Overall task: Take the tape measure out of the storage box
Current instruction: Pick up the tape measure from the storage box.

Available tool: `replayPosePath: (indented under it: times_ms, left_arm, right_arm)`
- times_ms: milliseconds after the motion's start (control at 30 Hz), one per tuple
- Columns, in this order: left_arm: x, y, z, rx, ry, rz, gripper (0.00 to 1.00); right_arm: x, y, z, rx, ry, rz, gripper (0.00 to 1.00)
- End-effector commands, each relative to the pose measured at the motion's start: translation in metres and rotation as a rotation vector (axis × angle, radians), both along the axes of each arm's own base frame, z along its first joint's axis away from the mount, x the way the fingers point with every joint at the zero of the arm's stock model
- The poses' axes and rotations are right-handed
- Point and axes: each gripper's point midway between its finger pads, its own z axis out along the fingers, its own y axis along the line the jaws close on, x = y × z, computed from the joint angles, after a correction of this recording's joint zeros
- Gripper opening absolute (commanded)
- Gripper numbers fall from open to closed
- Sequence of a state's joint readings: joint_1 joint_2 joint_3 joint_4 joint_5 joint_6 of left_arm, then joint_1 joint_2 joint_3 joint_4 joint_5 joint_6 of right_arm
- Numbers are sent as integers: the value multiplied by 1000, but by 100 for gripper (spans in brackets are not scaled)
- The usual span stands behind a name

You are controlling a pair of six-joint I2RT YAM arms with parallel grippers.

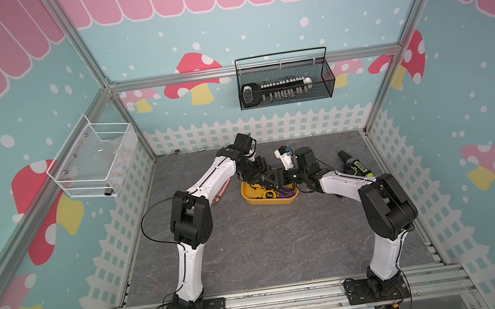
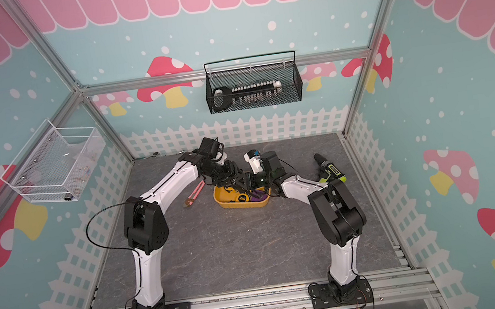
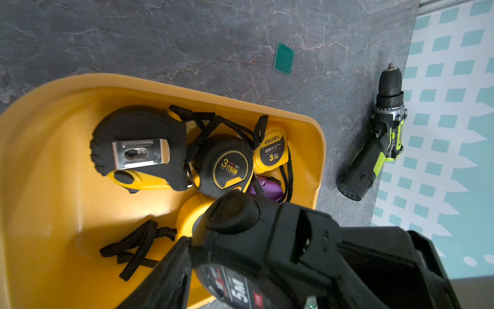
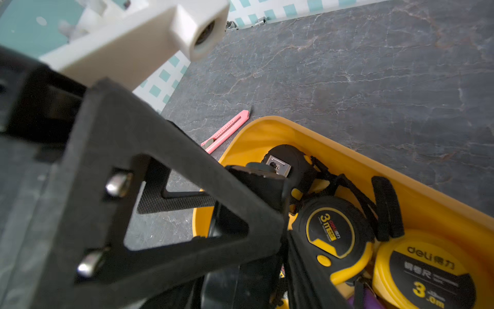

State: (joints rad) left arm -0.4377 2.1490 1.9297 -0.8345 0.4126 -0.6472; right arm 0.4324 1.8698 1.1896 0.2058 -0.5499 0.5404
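My right gripper should move toward the drill and down to let go of the black tape measure, because bare tabletop is free between the box and the drill.
The mustard-yellow storage box sits mid-table, and both grippers meet just above it. My left gripper is shut on a black tape measure marked 5M, held over one end of the box. My right gripper is pressed in close against the left one. Its jaws are hidden behind the left gripper's triangular finger. Several more tape measures lie in the box: a black one with a metal clip, a black-and-yellow 3m and a yellow 3.0m.
A green-and-black cordless drill lies right of the box. A pink utility knife lies to its left, and a small green circuit board behind it. A black mesh basket and a white wire basket hang on the walls.
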Motion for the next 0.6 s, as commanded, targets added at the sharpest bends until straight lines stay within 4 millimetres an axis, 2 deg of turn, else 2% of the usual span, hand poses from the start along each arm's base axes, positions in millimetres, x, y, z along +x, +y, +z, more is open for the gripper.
replayPosePath:
  times_ms: [0, 100, 167, 300, 467, 500, 567]
  left_arm:
    - [-10, -24, 48, -117, -70, -69, 22]
    - [-10, -24, 48, -122, -70, -72, 25]
    - [-10, -24, 49, -119, -76, -75, 33]
    - [-7, -17, 54, -96, -107, -64, 59]
    - [7, 3, 78, -22, -232, -32, 96]
    - [10, 6, 84, -6, -265, -32, 99]
    - [15, 12, 94, 38, -326, -38, 99]
  right_arm:
    - [0, 9, -3, 15, 21, 4, 27]
    - [0, 12, 0, 41, 28, 7, 24]
    - [-1, 12, 0, 50, 38, 3, 22]
    - [-3, 8, -1, 56, 57, -10, 20]
    - [-3, -9, -1, 97, 120, -48, 20]
    - [-2, -15, 0, 112, 133, -62, 19]
    - [0, -30, 5, 165, 154, -94, 19]
